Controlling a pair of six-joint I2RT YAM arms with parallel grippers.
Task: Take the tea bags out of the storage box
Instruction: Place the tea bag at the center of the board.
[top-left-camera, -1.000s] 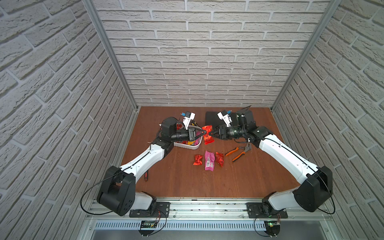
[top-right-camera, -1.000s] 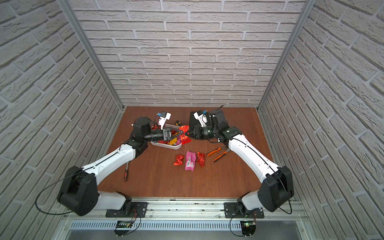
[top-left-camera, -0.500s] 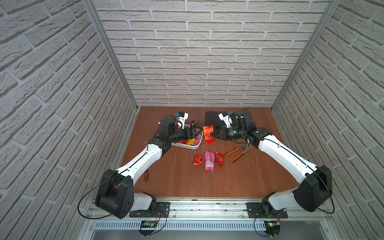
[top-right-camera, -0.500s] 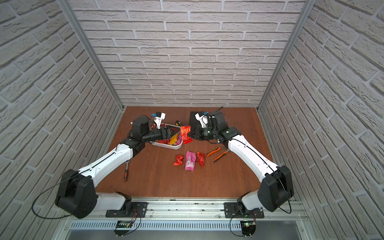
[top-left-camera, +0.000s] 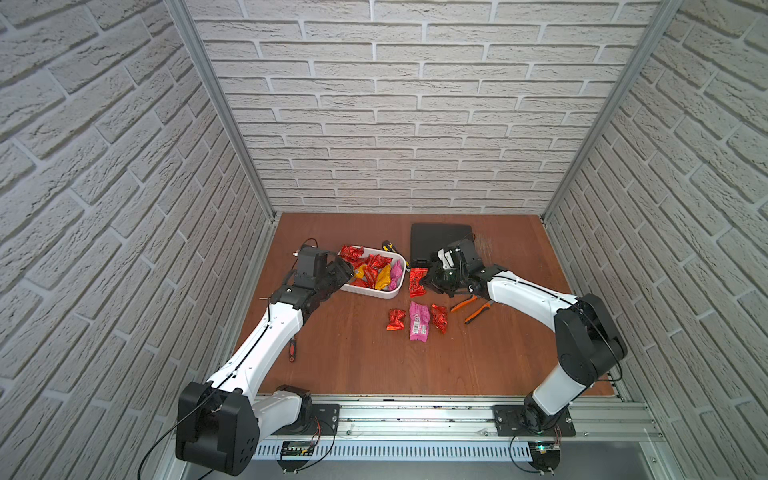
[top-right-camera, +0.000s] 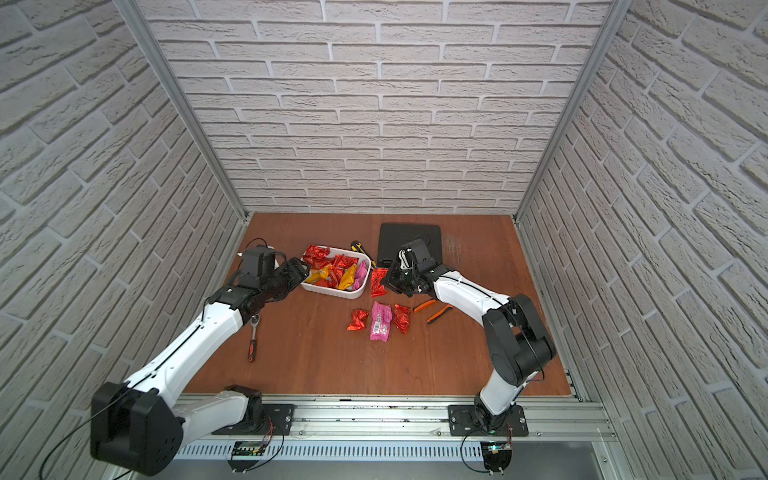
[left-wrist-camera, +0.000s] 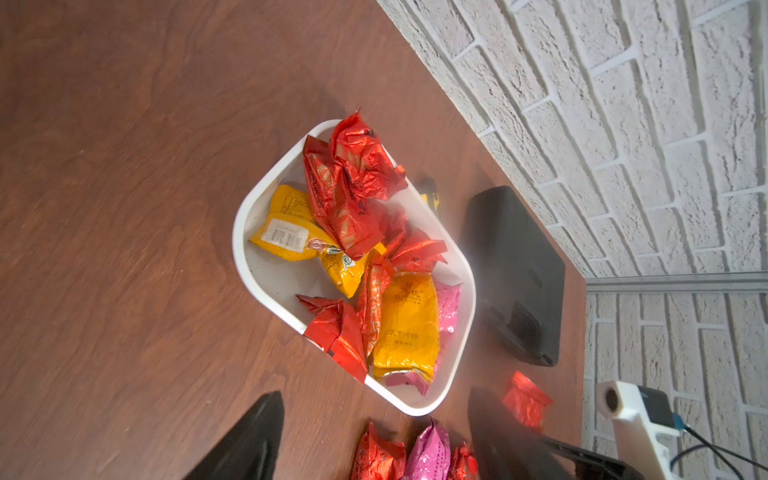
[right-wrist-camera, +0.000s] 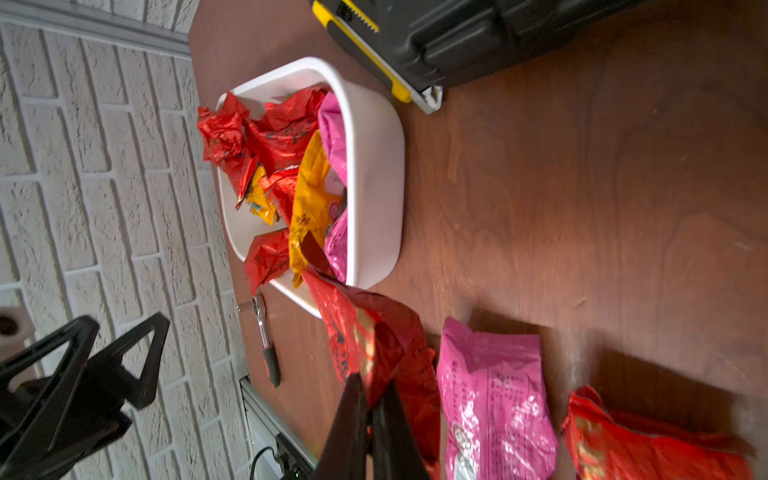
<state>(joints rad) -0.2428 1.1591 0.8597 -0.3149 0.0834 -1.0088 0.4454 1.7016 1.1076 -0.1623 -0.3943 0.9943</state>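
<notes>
The bare tabletop (right-wrist-camera: 448, 233) beside the white storage box is a clear spot below the robot's right gripper, so the gripper will go down next and release the red tea bag there.
The white storage box (top-left-camera: 394, 291) (top-right-camera: 360, 287) sits at the back of the table and holds several red, yellow and pink tea bags (left-wrist-camera: 345, 208) (right-wrist-camera: 286, 137). My right gripper (top-left-camera: 424, 283) (right-wrist-camera: 372, 384) is shut on a red tea bag (top-left-camera: 417, 281) (top-right-camera: 378, 281) (right-wrist-camera: 365, 328), which hangs just right of the box. Three more bags lie on the table: a red one (top-left-camera: 395, 320), a pink one (top-left-camera: 418, 327) and another red one (top-left-camera: 439, 318). My left gripper (top-left-camera: 347, 270) (left-wrist-camera: 374, 395) is open and empty at the box's left end.
A black hard case (top-left-camera: 440, 241) lies behind the right gripper. A yellow utility knife (top-left-camera: 390, 248) rests between the case and the box. Orange-handled pliers (top-left-camera: 473, 307) lie under the right arm. A ratchet with a red-black handle (top-right-camera: 253, 336) lies beside the left arm.
The left gripper opened, let go of the red tea bag and drew back to the box's left end. The right gripper shut on that bag and now holds it alone.
</notes>
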